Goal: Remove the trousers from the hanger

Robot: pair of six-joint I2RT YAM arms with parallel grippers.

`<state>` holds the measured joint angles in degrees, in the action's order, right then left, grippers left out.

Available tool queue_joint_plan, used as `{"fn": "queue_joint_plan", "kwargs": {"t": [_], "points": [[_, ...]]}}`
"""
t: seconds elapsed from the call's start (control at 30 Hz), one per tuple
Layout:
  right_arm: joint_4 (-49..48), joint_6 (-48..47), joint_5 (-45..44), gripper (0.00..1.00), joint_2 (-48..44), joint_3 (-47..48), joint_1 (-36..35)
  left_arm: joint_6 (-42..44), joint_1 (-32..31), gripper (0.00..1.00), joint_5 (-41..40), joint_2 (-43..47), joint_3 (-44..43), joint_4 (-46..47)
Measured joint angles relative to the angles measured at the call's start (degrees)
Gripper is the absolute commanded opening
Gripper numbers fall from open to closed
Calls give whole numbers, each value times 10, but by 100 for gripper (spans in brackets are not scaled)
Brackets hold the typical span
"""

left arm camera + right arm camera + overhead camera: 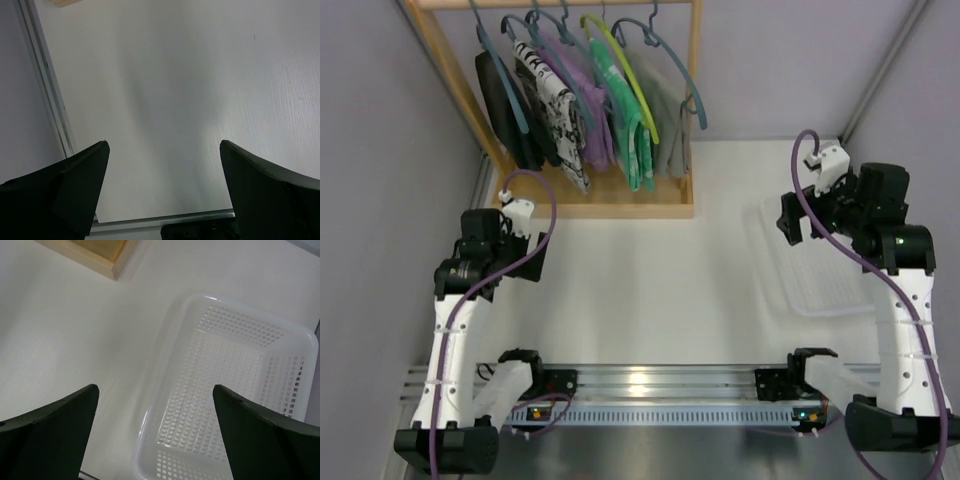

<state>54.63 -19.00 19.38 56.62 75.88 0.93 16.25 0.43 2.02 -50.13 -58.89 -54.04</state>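
Note:
The near end of the grey garment's blue hanger sticks out clear of cloth. Next my right gripper will move up, outward, then toward the rack (620, 208), and tilt level onto that end.
Several garments hang on hangers (620, 45) on a wooden rack (620, 208) at the far left-centre: black (500, 100), black-and-white patterned (555, 100), purple (588, 110), green (625, 120) and grey (670, 110). I cannot tell which of them are the trousers. My left gripper (525, 235) is open and empty over the bare table, near and left of the rack; it also shows in the left wrist view (165, 150). My right gripper (798, 222) is open and empty above the left rim of a white basket; it also shows in the right wrist view (156, 390).
A white perforated basket (775, 270) lies at the right, also in the right wrist view (200, 300). A corner of the rack base (100, 255) shows there too. A metal rail (660, 385) runs along the near edge. Walls close in at the left and back.

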Motion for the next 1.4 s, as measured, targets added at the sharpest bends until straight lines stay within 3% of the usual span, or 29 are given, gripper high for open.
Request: {"fn": "queue_joint_plan", "kwargs": {"t": [0.2, 0.3, 0.47, 0.53, 0.8, 1.1, 1.4], "points": [[54, 16, 22, 99, 64, 134, 0, -7, 0, 99, 31, 2, -31, -4], [79, 28, 50, 99, 135, 271, 0, -18, 0, 99, 62, 2, -66, -5], [104, 47, 78, 99, 313, 584, -20, -31, 0, 99, 90, -7, -121, -5], [87, 54, 79, 99, 355, 646, -39, -33, 0, 99, 92, -10, -127, -5], [-83, 113, 44, 96, 304, 493, -132, -45, 0, 99, 99, -2, -125, -10], [-255, 196, -10, 81, 342, 515, -210, -56, 0, 98, 105, 4, -120, -11], [-294, 183, -109, 78, 431, 516, -306, -66, 0, 99, 104, 21, -114, -14]]}}
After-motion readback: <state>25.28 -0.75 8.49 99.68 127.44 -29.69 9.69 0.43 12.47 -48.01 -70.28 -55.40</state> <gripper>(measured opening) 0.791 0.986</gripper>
